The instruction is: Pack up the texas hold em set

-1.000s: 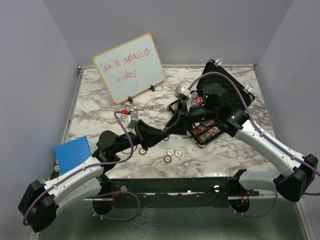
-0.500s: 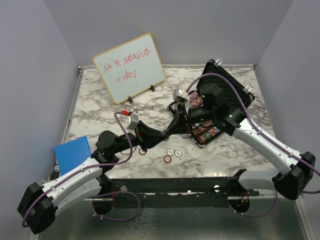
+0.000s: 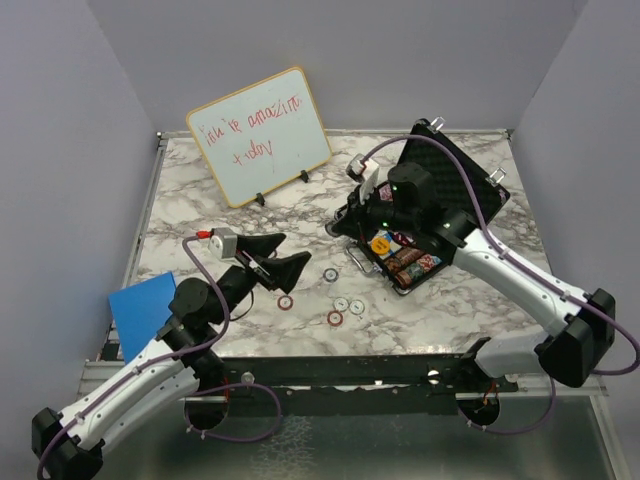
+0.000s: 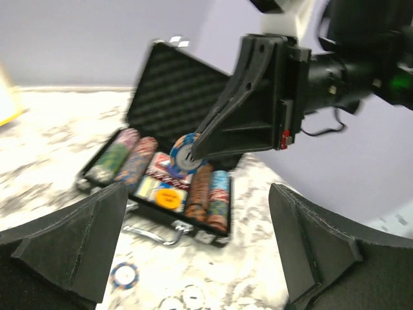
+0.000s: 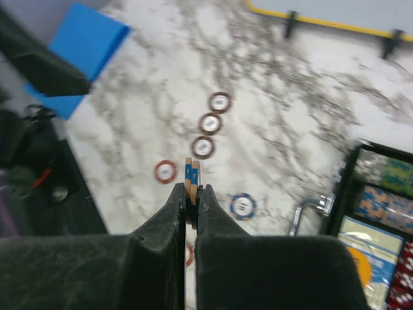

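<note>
My right gripper should move over blue-edged chips forming a row in the case, then tip downward and go down into the handle-side end of the row.
The black briefcase lies open at the right, its foam base holding rows of poker chips, red card decks and an orange-yellow disc. My right gripper is shut on two blue-edged chips, held on edge above the table just left of the case. In the left wrist view those chips hang over the case. My left gripper stands wide open and empty, well left of the case. Several loose chips lie on the marble, one of them blue.
A wood-framed whiteboard with red writing stands at the back left. A blue box sits at the table's near left edge. The case's silver handle juts out toward the loose chips. Grey walls close in the sides.
My left gripper has opened wide and pulled back from the case toward the near left. My right gripper has shut on the chips and moved down slightly and toward the back.
</note>
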Tool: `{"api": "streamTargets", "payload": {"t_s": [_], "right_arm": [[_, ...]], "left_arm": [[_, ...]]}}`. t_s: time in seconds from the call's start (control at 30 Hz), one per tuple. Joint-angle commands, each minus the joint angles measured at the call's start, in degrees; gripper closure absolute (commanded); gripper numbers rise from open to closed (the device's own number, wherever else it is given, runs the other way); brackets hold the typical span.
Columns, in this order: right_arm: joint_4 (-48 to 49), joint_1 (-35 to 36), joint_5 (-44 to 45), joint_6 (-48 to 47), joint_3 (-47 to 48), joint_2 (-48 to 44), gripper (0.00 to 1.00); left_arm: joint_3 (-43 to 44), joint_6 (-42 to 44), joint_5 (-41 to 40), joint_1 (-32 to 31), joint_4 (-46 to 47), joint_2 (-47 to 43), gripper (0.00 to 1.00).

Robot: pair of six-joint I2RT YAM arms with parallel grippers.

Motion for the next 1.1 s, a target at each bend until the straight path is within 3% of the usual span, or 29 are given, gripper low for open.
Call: {"api": "streamTargets", "payload": {"t_s": [0.0, 0.1, 0.27, 0.43, 1.07], "right_arm": [[-2.4, -1.2, 24.2, 2.6, 3.3, 7.6, 1.00], [-4.8, -4.1, 29.1, 1.7, 5.4, 12.7, 1.00], [-5.2, -7.7, 26.0, -3.4, 7.5, 20.1, 0.99], [-7.6, -7.8, 27.5, -5.7, 10.9, 26.6, 1.00], [-10.2, -8.2, 27.6, -7.0, 16.0, 36.1, 0.99]], "left_arm": [[3.6, -0.3, -22.2, -0.1, -18.7, -2.9, 0.01], [6.2, -0.8, -28.4, -0.1, -26.0, -3.5, 0.01], [7.3, -1.4, -32.4, -0.1, -29.7, -3.5, 0.01], [7.0, -1.4, -32.7, -0.1, -29.3, -2.5, 0.01], [6.3, -0.7, -29.4, -0.1, -26.9, -2.9, 0.01]]}}
